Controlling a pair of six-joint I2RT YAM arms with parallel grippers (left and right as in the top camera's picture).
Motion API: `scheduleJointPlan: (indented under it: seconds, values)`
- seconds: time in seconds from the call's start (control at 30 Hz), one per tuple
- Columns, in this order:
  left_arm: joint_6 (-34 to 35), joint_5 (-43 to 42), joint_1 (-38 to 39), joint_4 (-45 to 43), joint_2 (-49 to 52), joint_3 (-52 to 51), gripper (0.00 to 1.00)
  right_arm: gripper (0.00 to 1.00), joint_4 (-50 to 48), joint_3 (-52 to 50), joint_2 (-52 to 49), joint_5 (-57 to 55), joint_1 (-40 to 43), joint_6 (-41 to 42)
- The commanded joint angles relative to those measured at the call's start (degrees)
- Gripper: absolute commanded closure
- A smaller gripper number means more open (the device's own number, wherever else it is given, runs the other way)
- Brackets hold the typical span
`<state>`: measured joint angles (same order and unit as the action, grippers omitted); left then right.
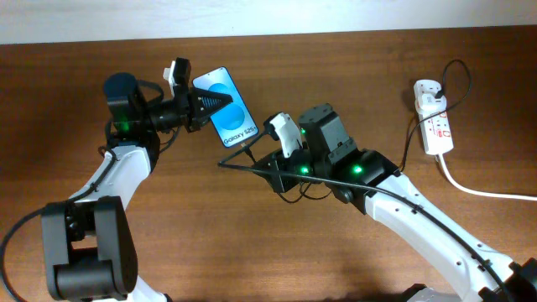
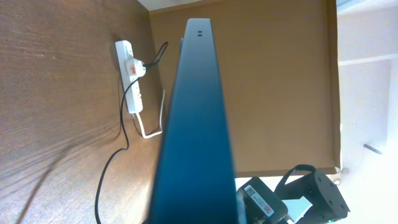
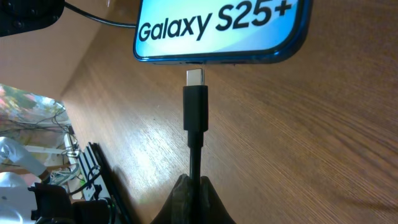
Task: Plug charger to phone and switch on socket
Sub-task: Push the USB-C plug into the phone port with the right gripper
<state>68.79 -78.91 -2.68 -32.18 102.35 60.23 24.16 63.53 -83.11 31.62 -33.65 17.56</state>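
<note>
My left gripper needs to move toward the plug next, then back and down to let go of the phone on the tabletop, because the plug's tip faces the phone's bottom edge.
My left gripper (image 1: 220,101) is shut on the phone (image 1: 237,126), a blue-screened "Galaxy S25" held tilted above the table. The left wrist view shows only its dark edge (image 2: 193,124). My right gripper (image 3: 194,186) is shut on the charger (image 3: 194,106) just behind its plug. The metal tip points straight at the phone's bottom edge (image 3: 217,28), a small gap short of the port. In the overhead view the right gripper (image 1: 252,159) sits just below and right of the phone. The white socket (image 1: 434,117) lies at the far right, with a white plug in it.
A thick white cord (image 1: 482,191) runs from the socket to the right edge. The socket (image 2: 129,74) and the thin black cable (image 2: 118,149) trailing over the wood also show in the left wrist view. Both arms reach toward the table's middle.
</note>
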Motion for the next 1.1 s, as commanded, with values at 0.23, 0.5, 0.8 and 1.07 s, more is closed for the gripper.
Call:
scheduleJointPlan:
  seconds: [0.23,0.5,0.8,1.07]
  values:
    - [-2.91,-0.83,0.07,-0.31,-0.35,0.72,1.00,0.96,-0.59,0.44,1.05,0.72,-0.09,-0.79]
    - [-2.89,-0.85,0.07,-0.11,-0.35,0.72,1.00,0.96,-2.10,0.44,1.05,-2.54,-0.04,-0.59]
    - [-2.84,-0.83,0.07,-0.11,-0.35,0.72,1.00,0.96,-3.19,0.44,1.05,-7.04,-0.07,-0.61]
    - [-1.25,-2.16,0.22,-0.13,-0.35,0.72,1.00,0.96,-10.82,0.44,-1.68,-6.62,-0.15,-0.63]
